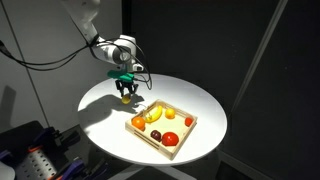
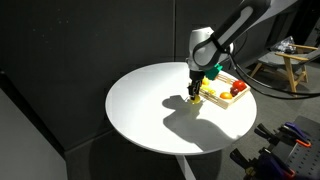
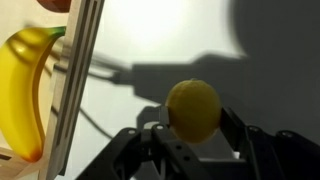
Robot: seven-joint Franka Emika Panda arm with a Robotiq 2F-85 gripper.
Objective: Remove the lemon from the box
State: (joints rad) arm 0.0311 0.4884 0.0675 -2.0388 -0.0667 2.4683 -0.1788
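The robot's gripper should lower a little to the bare white tabletop below and release the fruit there, because the lemon is already outside the box's rim.
My gripper (image 3: 193, 120) is shut on the lemon (image 3: 193, 108), a small dull-yellow round fruit held between the fingers. In both exterior views the gripper (image 1: 126, 93) (image 2: 196, 93) hangs low over the white table, just outside the box's rim. The lemon (image 1: 127, 95) shows as a small yellow spot at the fingertips. The box (image 1: 182, 147) (image 2: 222, 103) is a shallow light-wood tray holding several fruits. In the wrist view its wooden rim (image 3: 78, 80) runs up the left side, and the lemon is on the table side of it.
A banana (image 3: 27, 90) (image 1: 149, 118) lies inside the box by the rim. An orange (image 1: 138, 122) and red fruits (image 1: 171, 138) also lie in the box. The round white table (image 1: 105, 110) (image 2: 150, 100) extends around the gripper. Dark curtains stand behind.
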